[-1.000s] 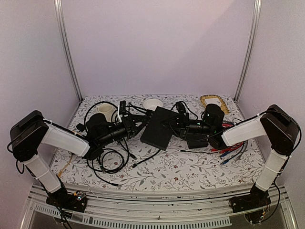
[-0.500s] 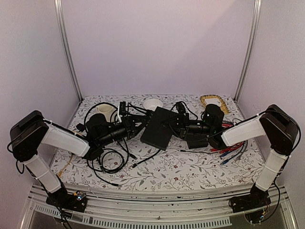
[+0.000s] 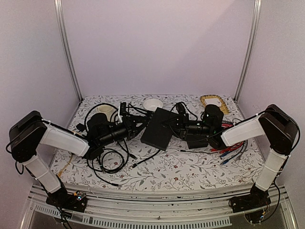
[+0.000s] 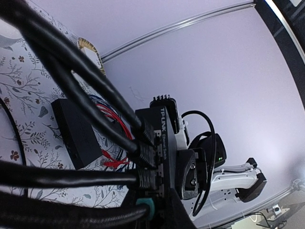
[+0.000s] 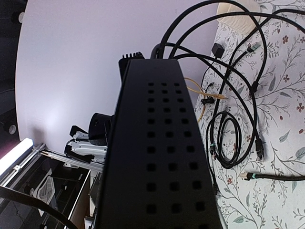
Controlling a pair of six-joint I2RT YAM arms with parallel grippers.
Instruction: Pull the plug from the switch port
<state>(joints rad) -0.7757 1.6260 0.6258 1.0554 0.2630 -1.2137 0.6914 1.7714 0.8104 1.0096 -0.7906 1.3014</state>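
Note:
My left gripper draws the teal-booted plug (image 4: 145, 204) left in the top view next and releases it by the coiled black cables, since my right gripper holds the switch.
The switch (image 3: 159, 128) is a flat black box at mid-table. My right gripper (image 3: 177, 125) is shut on its right side. Its perforated face (image 5: 162, 157) fills the right wrist view and hides my fingers. In the left wrist view the labelled port edge (image 4: 159, 138) shows three black plugs (image 4: 145, 155) seated in ports, with the right gripper's finger (image 4: 190, 174) pressed on the switch. My left gripper (image 3: 139, 123) is at that port edge. It appears closed on a teal-booted plug (image 4: 145, 204) in the lowest port, but the grip is partly hidden.
A smaller black box (image 3: 196, 140) lies right of the switch, beside red and blue wires (image 3: 228, 150). Coiled black cables (image 3: 112, 160) lie at the left. A loose teal-tipped cable (image 5: 250, 176) lies on the cloth. White bowls (image 3: 153, 103) stand at the back.

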